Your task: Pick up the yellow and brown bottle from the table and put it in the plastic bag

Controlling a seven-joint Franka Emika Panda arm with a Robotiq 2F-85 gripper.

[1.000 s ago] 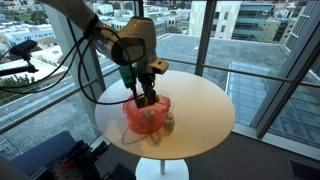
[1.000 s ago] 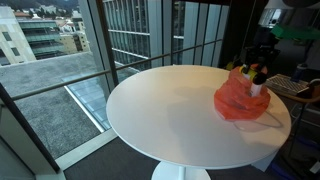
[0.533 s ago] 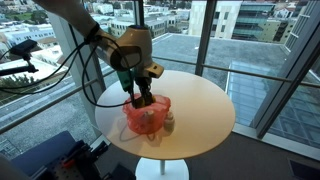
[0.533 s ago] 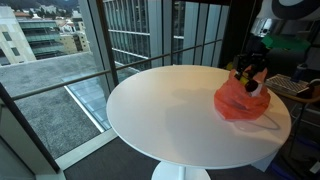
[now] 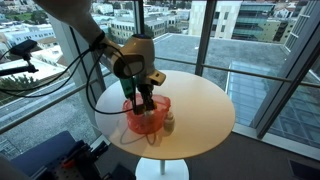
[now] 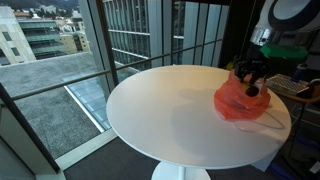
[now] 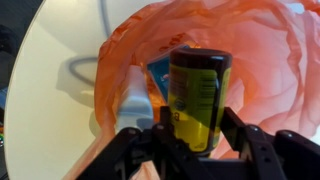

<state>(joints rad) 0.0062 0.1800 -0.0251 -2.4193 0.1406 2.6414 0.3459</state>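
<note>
The gripper moves down a little further into the bag's opening next and releases the bottle there, since the orange plastic bag's film surrounds the bottle.
The yellow and brown bottle (image 7: 198, 98) is held upright between my gripper (image 7: 197, 128) fingers, right over the open mouth of the orange plastic bag (image 7: 265, 60). In both exterior views the gripper (image 5: 141, 100) (image 6: 249, 84) is lowered into the top of the bag (image 5: 146, 119) (image 6: 240, 102), and the bottle is mostly hidden there. The bag sits on the round white table (image 5: 205, 110) (image 6: 170, 110) near its edge.
A white bottle (image 7: 137, 93) (image 5: 169, 123) lies against the bag's side, and a blue item (image 7: 159, 82) shows inside the bag. Glass walls with dark frames (image 6: 100, 50) surround the table. Cables (image 5: 85, 80) hang from the arm.
The gripper has moved down with the bottle, from above the bag into its open mouth. The bag and the white bottle have stayed in place.
</note>
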